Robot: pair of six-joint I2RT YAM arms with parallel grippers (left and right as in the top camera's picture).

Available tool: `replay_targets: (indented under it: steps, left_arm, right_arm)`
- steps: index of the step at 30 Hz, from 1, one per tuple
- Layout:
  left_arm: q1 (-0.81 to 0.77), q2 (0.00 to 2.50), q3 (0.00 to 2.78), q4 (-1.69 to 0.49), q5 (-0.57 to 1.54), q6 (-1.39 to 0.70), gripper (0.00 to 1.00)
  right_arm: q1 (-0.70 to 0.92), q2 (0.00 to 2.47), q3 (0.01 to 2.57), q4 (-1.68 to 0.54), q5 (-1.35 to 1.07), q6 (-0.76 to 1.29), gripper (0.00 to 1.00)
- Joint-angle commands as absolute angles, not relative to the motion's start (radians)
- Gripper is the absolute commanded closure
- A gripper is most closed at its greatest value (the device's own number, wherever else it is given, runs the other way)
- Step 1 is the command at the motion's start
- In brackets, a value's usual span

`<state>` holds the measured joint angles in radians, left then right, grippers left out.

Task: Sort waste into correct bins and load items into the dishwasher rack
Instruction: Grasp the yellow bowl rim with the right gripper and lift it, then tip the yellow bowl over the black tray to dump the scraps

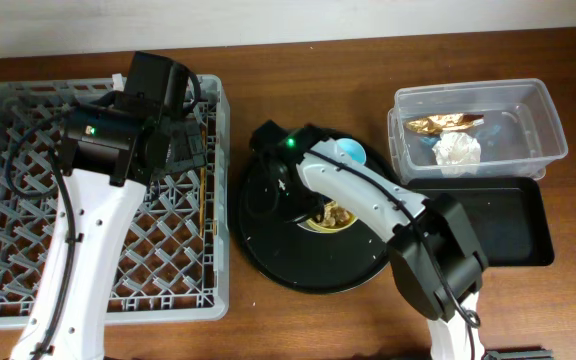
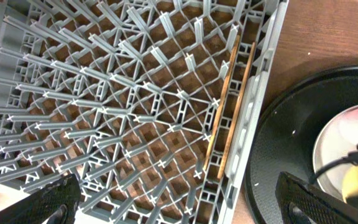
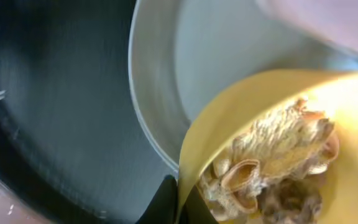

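My right gripper needs to swing over the shallow black tray next and tip the bowl there, since the bowl [image 1: 330, 216] holds scraps. Then it needs to come back and release the bowl on the near part of the round tray.
The grey dishwasher rack [image 1: 28, 150] fills the left side, with the wooden chopsticks [image 1: 205, 200] lying along its right wall; they also show in the left wrist view [image 2: 232, 106]. My left gripper [image 2: 182, 202] hangs open and empty over the rack [image 2: 104, 93]. My right gripper [image 3: 180, 202] is shut on the rim of the yellow bowl [image 3: 222, 124], which holds beige-brown food scraps [image 3: 272, 155]. The bowl [image 1: 330, 216] sits over the pale plate [image 3: 216, 56] on the round black serving tray [image 1: 268, 250]. The blue cup [image 1: 351, 151] stands behind it. The pink cup is not clearly seen.
The clear tub [image 1: 543, 110] at the right holds the gold foil wrapper [image 1: 448, 124] and the white napkin [image 1: 456, 150]. The shallow black tray [image 1: 498, 230] lies in front of it. The round tray edge sits close to the rack wall [image 2: 263, 93].
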<state>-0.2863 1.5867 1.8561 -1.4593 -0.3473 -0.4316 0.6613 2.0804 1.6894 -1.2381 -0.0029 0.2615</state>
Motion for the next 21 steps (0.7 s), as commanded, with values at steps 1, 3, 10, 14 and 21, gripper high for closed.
replay_targets:
  steps: [1,3,10,14,21]
  left_arm:
    - [-0.281,1.588,1.852,-1.460,-0.343,-0.441,0.01]
    - [-0.281,1.588,1.852,-1.460,-0.344,-0.441,0.01]
    - [-0.281,1.588,1.852,-1.460,-0.344,-0.441,0.01]
    - [-0.281,1.588,1.852,-1.460,-0.343,-0.441,0.01]
    - [-0.281,1.588,1.852,-1.460,-0.343,-0.441,0.01]
  right_arm:
    - [0.660,2.024,1.772,-1.308,-0.010,0.270,0.96]
    - [0.659,1.962,1.775,-1.362,-0.006,0.296,0.96]
    - [0.535,1.736,1.775,-1.547,0.143,0.374,0.96]
    - [0.284,1.664,1.775,-1.571,0.067,0.280,0.96]
    - [-0.182,1.663,1.710,-1.532,-0.281,-0.020,0.96]
